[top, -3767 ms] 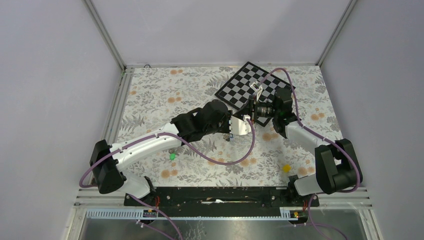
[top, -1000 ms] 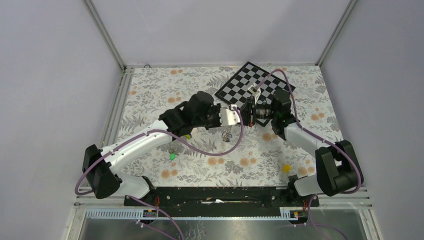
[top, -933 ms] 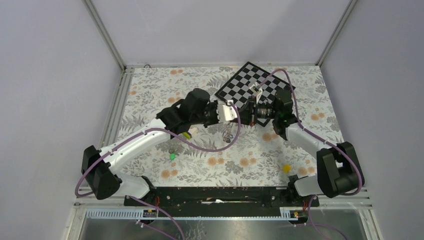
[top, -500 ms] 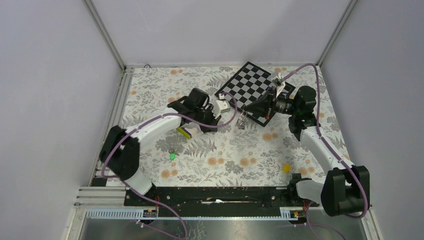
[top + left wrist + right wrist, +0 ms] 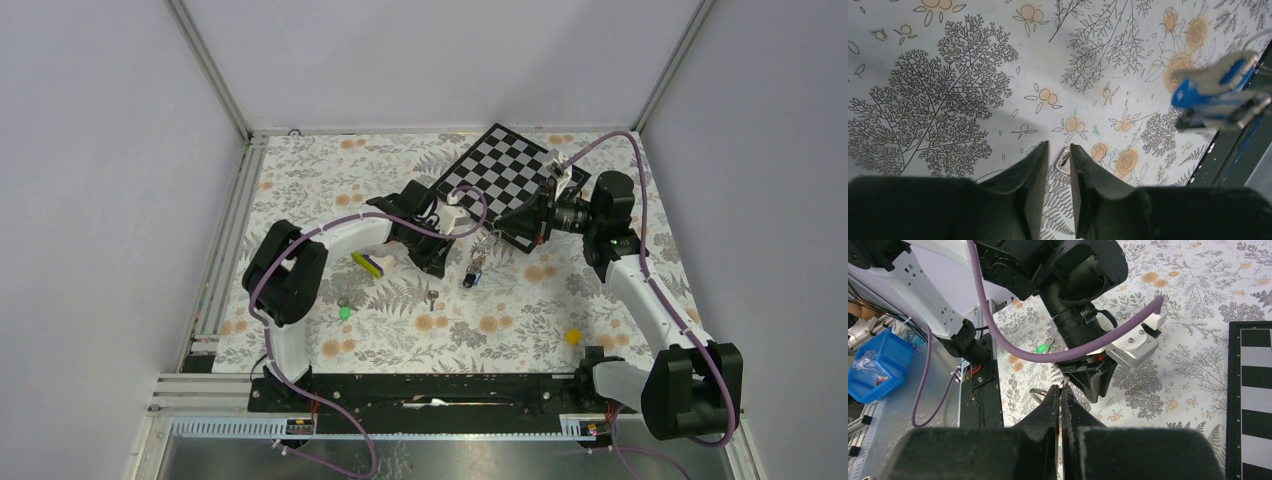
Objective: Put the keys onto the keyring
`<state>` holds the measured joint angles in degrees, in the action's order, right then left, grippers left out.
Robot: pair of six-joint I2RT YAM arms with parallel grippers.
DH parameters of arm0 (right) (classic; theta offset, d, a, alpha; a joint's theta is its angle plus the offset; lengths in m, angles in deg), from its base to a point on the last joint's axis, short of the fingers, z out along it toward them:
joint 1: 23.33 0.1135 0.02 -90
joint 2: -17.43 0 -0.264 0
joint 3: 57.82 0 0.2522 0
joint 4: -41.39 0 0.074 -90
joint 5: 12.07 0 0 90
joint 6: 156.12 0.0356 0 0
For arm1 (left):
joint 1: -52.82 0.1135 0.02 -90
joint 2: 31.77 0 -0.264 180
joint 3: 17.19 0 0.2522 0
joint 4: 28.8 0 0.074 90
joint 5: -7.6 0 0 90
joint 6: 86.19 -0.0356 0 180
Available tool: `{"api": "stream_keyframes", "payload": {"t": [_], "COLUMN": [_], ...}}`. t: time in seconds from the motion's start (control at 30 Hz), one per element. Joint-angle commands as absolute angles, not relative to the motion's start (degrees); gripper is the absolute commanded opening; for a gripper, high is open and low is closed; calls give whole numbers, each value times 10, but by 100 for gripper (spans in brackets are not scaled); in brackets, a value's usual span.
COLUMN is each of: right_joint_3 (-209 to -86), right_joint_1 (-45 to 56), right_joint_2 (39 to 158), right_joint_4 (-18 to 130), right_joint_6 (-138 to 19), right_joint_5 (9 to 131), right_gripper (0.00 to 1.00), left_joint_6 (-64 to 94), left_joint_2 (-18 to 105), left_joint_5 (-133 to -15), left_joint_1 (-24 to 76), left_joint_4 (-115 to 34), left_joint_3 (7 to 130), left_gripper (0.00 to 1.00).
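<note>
My left gripper lowers and draws back onto the head of that key next, since the head of the small key (image 5: 433,294) (image 5: 1064,161) lies nearest my parted fingers.
My right gripper (image 5: 497,233) (image 5: 1059,390) is shut on the thin silver keyring (image 5: 1042,391), which it holds above the table. A blue key (image 5: 470,279) (image 5: 1207,91) hangs from the ring with other metal parts. My left gripper (image 5: 436,268) (image 5: 1058,150) points down at the table just left of the ring, its jaws slightly apart and holding nothing. A small key (image 5: 432,297) (image 5: 1063,161) lies flat on the cloth below its fingertips. A green key (image 5: 345,312) (image 5: 1044,347) lies farther to the left.
A yellow-white-purple wedge block (image 5: 372,265) lies beside the left wrist. A small yellow cube (image 5: 572,337) sits near the right arm's base. A chequered board (image 5: 505,180) lies at the back right. The table carries a flowered cloth (image 5: 320,190).
The left arm has folded back and lowered, and its jaws have parted. A small key now lies on the cloth under them. The right arm swung right, still gripping the ring.
</note>
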<state>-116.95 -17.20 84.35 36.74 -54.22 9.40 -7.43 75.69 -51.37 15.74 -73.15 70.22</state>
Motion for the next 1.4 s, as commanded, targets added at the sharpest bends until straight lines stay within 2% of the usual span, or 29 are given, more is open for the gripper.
{"api": "stream_keyframes", "payload": {"t": [0.0,0.13,0.33,0.53,0.67,0.8,1.03,1.17,1.37], "right_joint_3": [-1188,-1185,-1185,-1178,-1173,-1170,-1167,-1164,-1161], "right_joint_1": [-179,-181,-186,-192,-195,-196,-196,-196,-196], "right_joint_2": [836,835,833,828,824,821,820,822,822], "right_joint_4": [364,364,364,364,362,357,352,348,346], "right_joint_6": [-560,-562,-567,-573,-574,-571,-569,-569,-569], "right_joint_5": [87,85,84,91,94,92,90,90,91], "right_gripper": [0,0,0,0,0,0,0,0,0], "left_joint_6": [-47,-68,-216,-260,-240,-213,-199,-195,-189], "left_joint_2": [765,740,670,640,653,681,707,710,707], "left_joint_5": [-514,-518,-533,-634,-698,-740,-742,-727,-684], "left_joint_1": [156,163,160,99,64,51,47,48,49], "left_joint_4": [-715,-716,-739,-715,-667,-646,-643,-640,-662], "left_joint_3": [724,707,641,581,568,581,590,587,598], "left_gripper": [33,46,61,68,79,79,65,53,20]}}
